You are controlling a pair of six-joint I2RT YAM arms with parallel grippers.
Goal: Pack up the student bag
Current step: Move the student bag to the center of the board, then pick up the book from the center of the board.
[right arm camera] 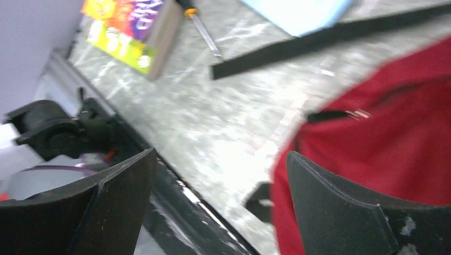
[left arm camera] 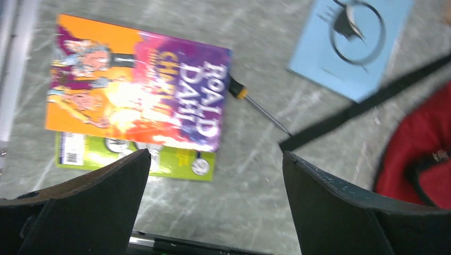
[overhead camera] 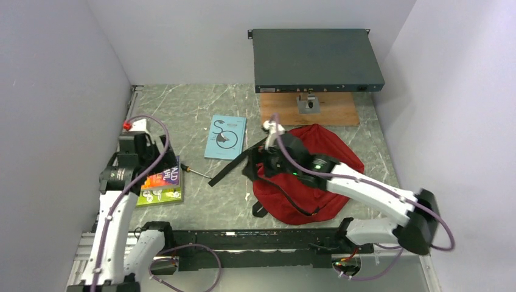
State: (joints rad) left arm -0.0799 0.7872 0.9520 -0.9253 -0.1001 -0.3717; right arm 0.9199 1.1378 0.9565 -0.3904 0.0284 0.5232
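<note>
My right gripper moves leftward in the top view and down to the Roald Dahl book, onto its far corner, next, since it tops the green book.
The dark red student bag lies flat at centre right, its black strap stretched out to the left. My right gripper hovers over the bag's left edge, open and empty; its wrist view shows the bag and the strap. My left gripper is open and empty above the table's left side. An orange and purple Roald Dahl book lies on a green book. A light blue booklet lies left of the bag. A screwdriver lies between the books and the strap.
A dark grey rack unit stands on a wooden board at the back. A black rail runs along the near edge. White walls close in the left, right and back sides.
</note>
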